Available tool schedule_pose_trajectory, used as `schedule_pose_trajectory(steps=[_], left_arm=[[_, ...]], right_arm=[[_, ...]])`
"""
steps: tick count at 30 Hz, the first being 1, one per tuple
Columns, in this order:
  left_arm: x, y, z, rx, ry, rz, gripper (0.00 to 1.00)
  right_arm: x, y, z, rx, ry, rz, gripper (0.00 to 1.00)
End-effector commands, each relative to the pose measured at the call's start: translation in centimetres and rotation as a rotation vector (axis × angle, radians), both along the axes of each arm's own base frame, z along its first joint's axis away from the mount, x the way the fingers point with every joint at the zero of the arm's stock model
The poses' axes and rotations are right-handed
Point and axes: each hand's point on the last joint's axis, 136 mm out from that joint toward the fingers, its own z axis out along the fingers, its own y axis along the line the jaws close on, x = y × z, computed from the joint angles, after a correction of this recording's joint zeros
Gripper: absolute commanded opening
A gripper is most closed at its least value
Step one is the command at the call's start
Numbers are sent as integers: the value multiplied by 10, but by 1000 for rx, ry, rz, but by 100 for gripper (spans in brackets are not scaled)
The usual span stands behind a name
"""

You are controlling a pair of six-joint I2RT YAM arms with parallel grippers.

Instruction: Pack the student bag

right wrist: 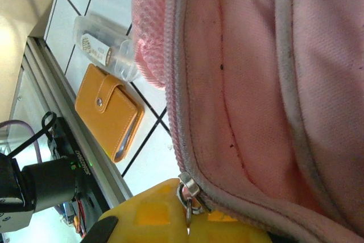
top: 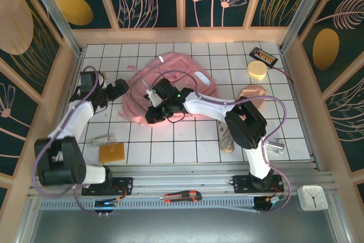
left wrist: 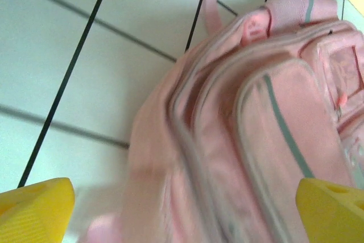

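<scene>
The grey zipper bends toward the bag's corner by the peach cloth. My right gripper should next slide there along the bag's near edge, releasing the zipper pull.
The student bag (top: 170, 81), a big soft pink backpack with grey piping, lies flat at the back middle of the tiled table. My left gripper (top: 118, 90) hovers at the bag's left edge, its yellow fingers (left wrist: 37, 209) spread wide and open, with the bag (left wrist: 250, 129) below and between them and nothing gripped. My right gripper (top: 154, 112) rests on the bag's near left corner. In the right wrist view it (right wrist: 187, 220) is shut on the metal zipper pull (right wrist: 186, 197) at the end of the grey zipper line along the pink fabric (right wrist: 256, 83).
An orange wallet (top: 111, 152) and a clear tube (top: 103, 139) lie near the front left. At the back right are a yellow disc (top: 257, 70), a black device (top: 263, 56) and a peach cloth (top: 253, 94). A box cutter (top: 181, 197) sits on the front rail.
</scene>
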Motion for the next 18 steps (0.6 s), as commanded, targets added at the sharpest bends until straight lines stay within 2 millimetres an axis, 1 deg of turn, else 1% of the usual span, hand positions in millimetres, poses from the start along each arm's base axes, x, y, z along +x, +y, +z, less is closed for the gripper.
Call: schedule_pose_trajectory(steps=[1, 2, 4, 8, 11, 12, 14, 15, 17, 18], left_arm=[[-41, -17, -28, -185, 104, 61, 99], [-45, -25, -30, -258, 95, 74, 99], [-53, -39, -37, -347, 100, 85, 99], [-56, -63, -50, -398, 130, 53, 98], [-54, -70, -58, -431, 139, 63, 98], [-52, -71, -60, -435, 137, 68, 96], [-49, -71, -66, -438, 141, 75, 87], [-47, -71, -66, -445, 137, 75, 79], [-42, -72, -69, -455, 138, 78, 54], [-40, -72, -71, -458, 141, 81, 38]], right_arm=[[25, 1, 14, 41, -19, -56, 0], [26, -1, 13, 36, -19, -56, 0], [25, -5, 10, 29, -18, -58, 0], [23, -8, 7, 21, -14, -54, 0], [24, -8, 10, 27, -17, -55, 0], [24, -8, 10, 28, -18, -55, 0], [23, -8, 10, 27, -18, -53, 0], [23, -8, 10, 27, -20, -52, 0], [23, -10, 8, 21, -19, -52, 0], [23, -10, 8, 22, -20, -53, 0]])
